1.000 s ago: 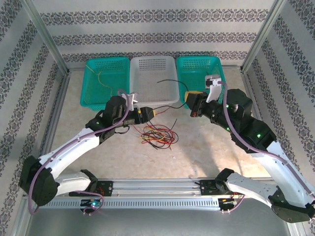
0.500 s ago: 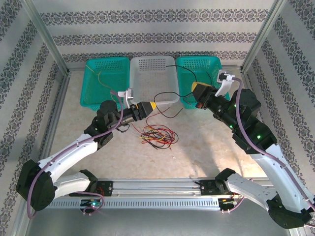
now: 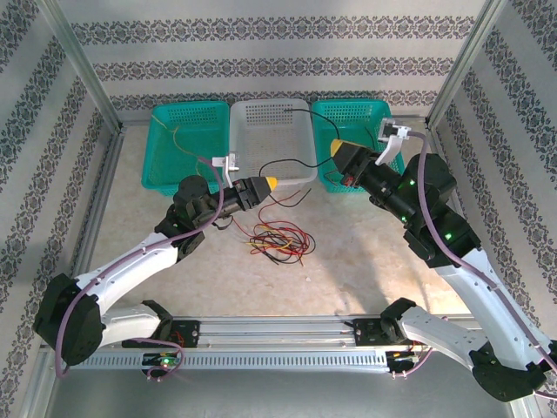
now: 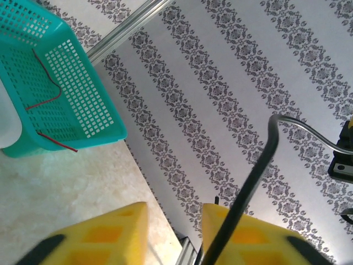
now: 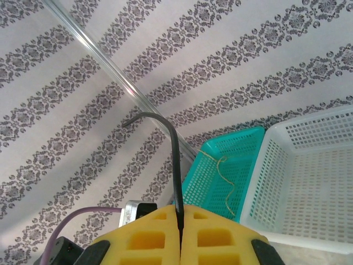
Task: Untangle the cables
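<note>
The right gripper brings the black cable away from my base toward the white basket's far corner next, then releases the cable.
A tangle of thin red, yellow and black cables [image 3: 278, 237] lies on the table between the arms. One black cable [image 3: 291, 161] is lifted off it and hangs over the white basket. My right gripper [image 3: 338, 148] is raised by the right teal basket. In the right wrist view its jaws [image 5: 181, 210] are shut on this black cable [image 5: 174, 149], whose free end curls above them. My left gripper [image 3: 265, 184] hovers above the pile. Its jaws [image 4: 174, 212] stand open, and the black cable [image 4: 259, 165] crosses in front of the right finger.
Three baskets stand in a row at the back. The left teal basket [image 3: 187, 105] holds a yellow wire [image 3: 177, 138]. The white basket [image 3: 270, 103] is in the middle. The right teal basket [image 3: 352, 103] holds red wires [image 4: 47, 99]. Patterned walls and metal posts enclose the table.
My right gripper has risen and swung back toward the baskets, drawing the black cable up and away from the pile. My left gripper has shifted slightly back, toward the baskets.
</note>
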Available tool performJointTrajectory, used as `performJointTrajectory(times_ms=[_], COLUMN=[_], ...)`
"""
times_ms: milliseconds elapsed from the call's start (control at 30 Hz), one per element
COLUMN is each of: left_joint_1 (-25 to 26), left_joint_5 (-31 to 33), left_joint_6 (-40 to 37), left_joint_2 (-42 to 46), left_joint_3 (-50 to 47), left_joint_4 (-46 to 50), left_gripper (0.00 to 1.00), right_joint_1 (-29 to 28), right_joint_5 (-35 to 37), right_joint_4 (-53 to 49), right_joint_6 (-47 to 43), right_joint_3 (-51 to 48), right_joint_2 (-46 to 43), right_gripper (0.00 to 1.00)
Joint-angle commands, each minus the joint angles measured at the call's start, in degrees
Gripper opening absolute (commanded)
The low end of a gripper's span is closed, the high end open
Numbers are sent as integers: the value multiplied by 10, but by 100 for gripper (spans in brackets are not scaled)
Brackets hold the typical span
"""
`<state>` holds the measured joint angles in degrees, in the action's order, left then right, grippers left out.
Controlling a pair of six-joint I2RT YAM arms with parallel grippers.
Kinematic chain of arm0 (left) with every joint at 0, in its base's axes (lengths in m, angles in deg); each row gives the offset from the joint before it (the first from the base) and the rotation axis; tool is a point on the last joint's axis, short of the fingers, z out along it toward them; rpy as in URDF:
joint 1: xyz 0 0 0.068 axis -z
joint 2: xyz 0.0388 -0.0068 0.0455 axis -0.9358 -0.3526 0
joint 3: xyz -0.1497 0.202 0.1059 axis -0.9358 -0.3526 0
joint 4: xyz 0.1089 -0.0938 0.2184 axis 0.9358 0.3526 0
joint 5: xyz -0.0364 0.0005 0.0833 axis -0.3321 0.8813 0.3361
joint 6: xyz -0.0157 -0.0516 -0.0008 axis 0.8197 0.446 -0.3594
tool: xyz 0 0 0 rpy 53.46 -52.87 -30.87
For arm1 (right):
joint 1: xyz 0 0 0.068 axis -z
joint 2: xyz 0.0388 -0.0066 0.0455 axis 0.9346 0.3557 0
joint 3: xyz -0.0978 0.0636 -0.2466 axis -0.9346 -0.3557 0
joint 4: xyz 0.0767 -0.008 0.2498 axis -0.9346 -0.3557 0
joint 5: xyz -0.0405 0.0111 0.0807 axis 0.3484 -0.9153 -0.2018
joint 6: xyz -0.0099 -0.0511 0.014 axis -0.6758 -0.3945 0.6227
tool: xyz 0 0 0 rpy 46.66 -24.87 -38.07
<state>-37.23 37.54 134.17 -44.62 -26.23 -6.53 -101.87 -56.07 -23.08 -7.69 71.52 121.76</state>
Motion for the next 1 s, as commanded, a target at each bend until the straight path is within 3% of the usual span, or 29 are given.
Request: performJointTrajectory(times_ms=[0,100,167,367,767,967], left_joint_1=[-5,-3,4,62,101,130], left_joint_5=[-13,-22,-27,-47,-199,-231], left_joint_6=[-28,-55,-96,-263,-337,-356], left_joint_2=[2,11,21,28,-69,-115], left_joint_3=[20,20,27,84,177,201], left_joint_4=[-1,27,75,269,377,409], left_gripper=[23,13,0,0,0,0], right_joint_1=[8,11,12,26,29,51], right_joint_5=[-11,-6,6,2,-63,-96], right_joint_4=[26,27,20,9,32,35], right_joint_6=[11,11,9,11,47,55], right_joint_3=[-3,3,16,77,140,193], right_joint_2=[-1,5,13,69,177,214], right_gripper=[0,0,0,0,0,0])
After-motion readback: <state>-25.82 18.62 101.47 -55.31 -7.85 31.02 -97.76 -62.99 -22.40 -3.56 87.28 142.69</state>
